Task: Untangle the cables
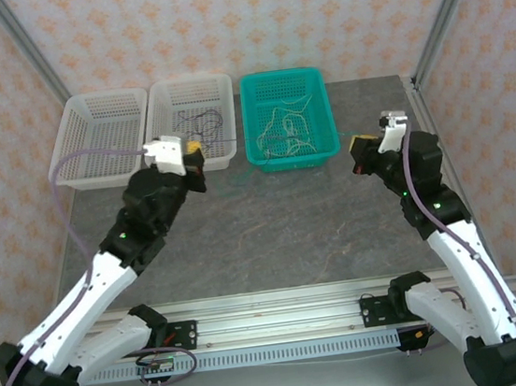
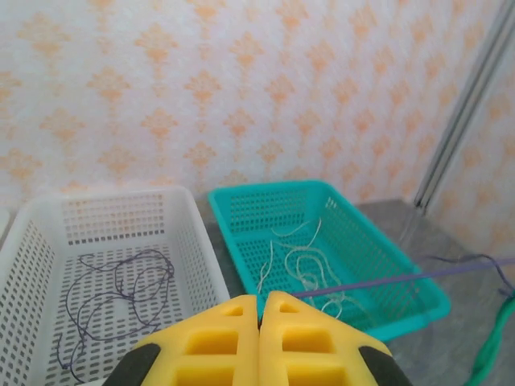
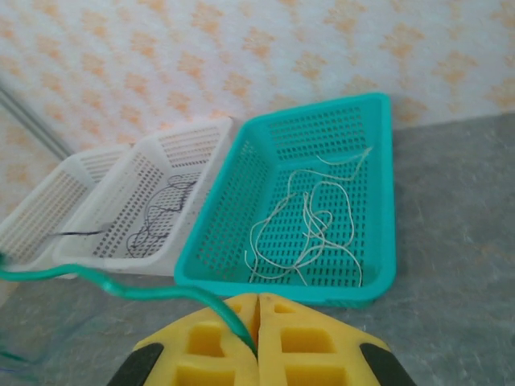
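The right gripper pulls away from the teal basket (image 1: 321,110) toward the side next and releases the green cable, as bare tabletop lies between the gripper and the wall.
My left gripper (image 1: 197,154) (image 2: 259,301) hovers in front of the middle white basket, shut on a thin dark purple cable (image 2: 402,279) that runs taut to the right. At the right of the table my right gripper (image 1: 357,149) (image 3: 257,299) is shut on a green cable (image 3: 105,283), which curves away to the left. The green cable's other stretch (image 2: 492,350) shows at the edge of the left wrist view. Loose cream-white cables (image 1: 288,128) (image 3: 310,229) lie in the teal basket (image 1: 321,110). A squiggly dark purple cable (image 2: 117,293) (image 1: 200,120) lies in the middle white basket (image 1: 217,90).
A second white basket (image 1: 104,127) stands at the back left. All three baskets line the far edge of the grey table (image 1: 282,237). Metal frame posts (image 1: 447,10) rise at the back corners. Lilac hoses (image 1: 71,169) loop off the arms.
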You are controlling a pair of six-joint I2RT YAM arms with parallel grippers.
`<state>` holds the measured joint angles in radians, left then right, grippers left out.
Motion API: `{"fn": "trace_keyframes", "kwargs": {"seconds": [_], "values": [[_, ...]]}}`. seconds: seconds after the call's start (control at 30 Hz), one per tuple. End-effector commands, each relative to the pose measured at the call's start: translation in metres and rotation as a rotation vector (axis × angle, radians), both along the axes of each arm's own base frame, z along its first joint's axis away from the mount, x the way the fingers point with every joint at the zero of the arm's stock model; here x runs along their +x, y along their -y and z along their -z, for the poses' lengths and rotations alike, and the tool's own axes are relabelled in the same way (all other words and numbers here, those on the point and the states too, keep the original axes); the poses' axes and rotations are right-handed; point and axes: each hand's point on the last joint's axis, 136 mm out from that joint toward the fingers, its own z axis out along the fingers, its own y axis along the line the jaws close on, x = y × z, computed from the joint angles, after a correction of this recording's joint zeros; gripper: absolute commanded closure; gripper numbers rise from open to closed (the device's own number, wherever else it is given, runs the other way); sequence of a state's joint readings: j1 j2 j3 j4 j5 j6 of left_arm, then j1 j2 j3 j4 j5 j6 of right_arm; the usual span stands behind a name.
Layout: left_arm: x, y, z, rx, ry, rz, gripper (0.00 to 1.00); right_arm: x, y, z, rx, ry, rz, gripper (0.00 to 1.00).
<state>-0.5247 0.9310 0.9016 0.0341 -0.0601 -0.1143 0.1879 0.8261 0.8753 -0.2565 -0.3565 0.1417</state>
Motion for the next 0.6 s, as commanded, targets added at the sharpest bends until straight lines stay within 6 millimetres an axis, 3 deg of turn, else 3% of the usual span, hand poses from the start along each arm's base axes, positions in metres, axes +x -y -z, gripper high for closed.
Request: {"fn": "trace_keyframes", "kwargs": {"seconds": [0.0,0.13,0.37,0.47,0.57], "values": [[-0.004,-0.055,-0.004,-0.165,-0.086,-0.215,1.0,0.013,0.054,0.023,0.03,-0.084,0.342,1.0],[-0.013,-0.077,-0.009,-0.204,-0.105,-0.286,1.0,0.011,0.092,0.04,0.043,-0.178,0.577,1.0],[-0.036,-0.134,-0.001,-0.225,-0.125,-0.494,1.0,-0.007,0.162,0.071,0.209,-0.29,0.898,1.0],[-0.042,-0.152,0.006,-0.238,-0.147,-0.545,1.0,-0.016,0.187,0.092,0.308,-0.326,1.001,1.0],[-0.042,-0.162,0.015,-0.266,-0.181,-0.557,1.0,-0.019,0.2,0.108,0.373,-0.349,1.046,1.0]]}}
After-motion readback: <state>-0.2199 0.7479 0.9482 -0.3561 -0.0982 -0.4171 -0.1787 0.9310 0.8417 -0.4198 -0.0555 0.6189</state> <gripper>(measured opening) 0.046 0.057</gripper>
